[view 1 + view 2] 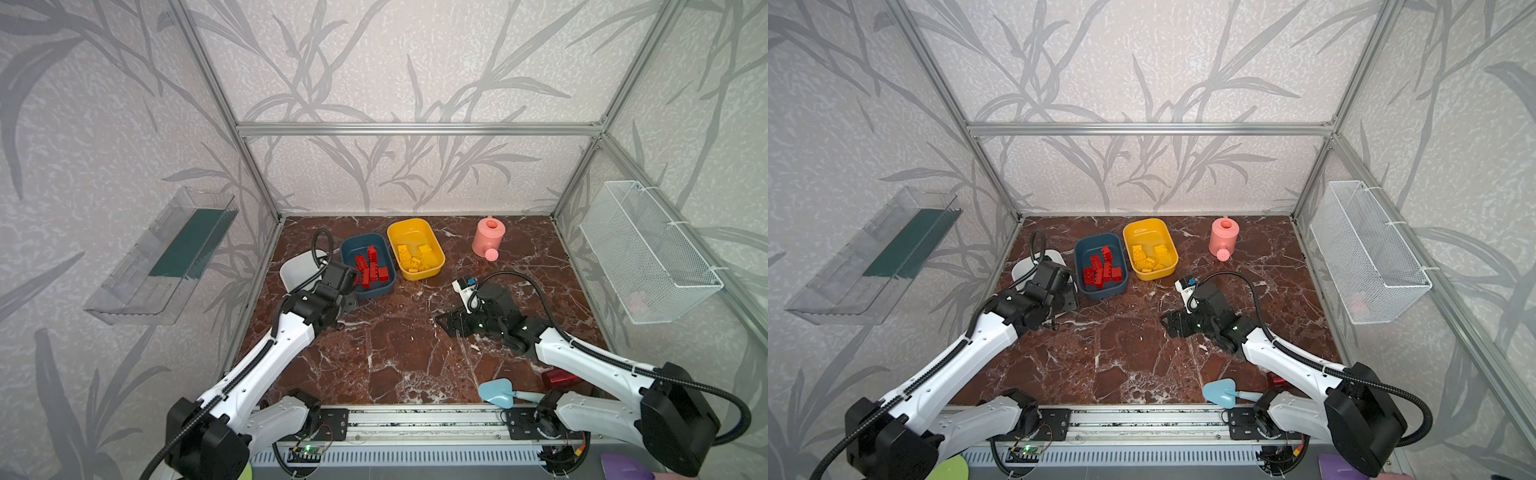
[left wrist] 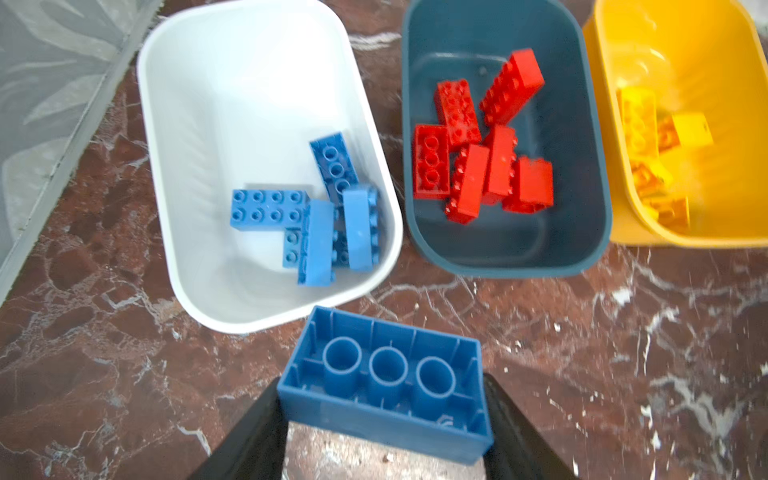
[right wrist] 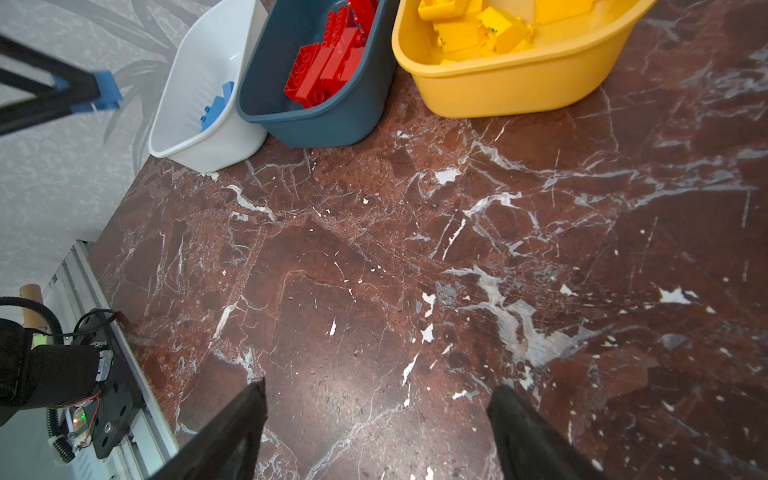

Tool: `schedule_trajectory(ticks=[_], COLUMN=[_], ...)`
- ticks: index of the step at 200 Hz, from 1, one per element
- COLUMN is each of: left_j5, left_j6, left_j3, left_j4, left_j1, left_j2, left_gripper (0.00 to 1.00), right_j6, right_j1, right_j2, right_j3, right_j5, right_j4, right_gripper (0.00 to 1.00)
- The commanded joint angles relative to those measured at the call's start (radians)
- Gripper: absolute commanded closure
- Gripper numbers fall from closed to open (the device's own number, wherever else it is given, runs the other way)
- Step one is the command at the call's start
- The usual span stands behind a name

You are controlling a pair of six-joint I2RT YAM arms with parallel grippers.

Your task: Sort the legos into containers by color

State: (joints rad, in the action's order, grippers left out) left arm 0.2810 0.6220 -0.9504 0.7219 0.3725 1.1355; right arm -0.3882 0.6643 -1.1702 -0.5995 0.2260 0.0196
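The left gripper moves the blue lego outward over the white container (image 1: pixel 301 269) (image 2: pixel 249 62) next. It releases there, since that container holds blue legos.
My left gripper (image 2: pixel 384 386) is shut on a blue 2x4 lego (image 2: pixel 386 382), hollow underside facing the camera, held over the marble just short of the white container (image 2: pixel 249 62). That container holds several blue legos (image 2: pixel 270 208). Beside it, the dark teal container (image 2: pixel 498 249) holds several red legos (image 2: pixel 478 166), and the yellow container (image 2: pixel 706 50) holds yellow legos (image 2: pixel 640 120). In both top views the left wrist hides the held lego. My right gripper (image 3: pixel 376 390) is open over bare marble, at mid-right in a top view (image 1: pixel 446 322).
A pink watering can (image 1: pixel 489 239) stands at the back right. A light blue toy shovel (image 1: pixel 496 392) and a red object (image 1: pixel 559 378) lie near the front edge under the right arm. A wire basket (image 1: pixel 648 253) hangs on the right wall, a clear shelf (image 1: pixel 166 257) on the left.
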Motion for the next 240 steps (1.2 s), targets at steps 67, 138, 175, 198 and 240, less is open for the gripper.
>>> schedule_trajectory(ticks=[67, 138, 175, 198, 240], left_j5=[-0.097, -0.059, -0.038, -0.020, -0.077], left_j6=[-0.102, -0.146, -0.147, -0.160, -0.399], left_j3=[-0.210, -0.352, -0.259, -0.103, 0.293], left_j4=[-0.024, 0.046, 0.003, -0.115, -0.502], left_j1=[-0.310, -0.325, -0.325, -0.325, -0.323], left_j2=[0.389, 0.417, 0.247, 0.095, -0.153], left_gripper=[0.43, 0.01, 0.01, 0.01, 0.01], right_j6=[-0.006, 0.035, 0.138, 0.190, 0.330], right_j1=[-0.003, -0.006, -0.066, -0.214, -0.355], right_j2=[0.085, 0.236, 0.293, 0.270, 0.226], right_j3=[0.047, 0.024, 0.014, 0.016, 0.166], right_j5=[-0.045, -0.423, -0.739, -0.729, -0.735], right_j4=[-0.023, 0.109, 0.118, 0.083, -0.189], right_gripper=[0.14, 0.01, 0.01, 0.01, 0.01])
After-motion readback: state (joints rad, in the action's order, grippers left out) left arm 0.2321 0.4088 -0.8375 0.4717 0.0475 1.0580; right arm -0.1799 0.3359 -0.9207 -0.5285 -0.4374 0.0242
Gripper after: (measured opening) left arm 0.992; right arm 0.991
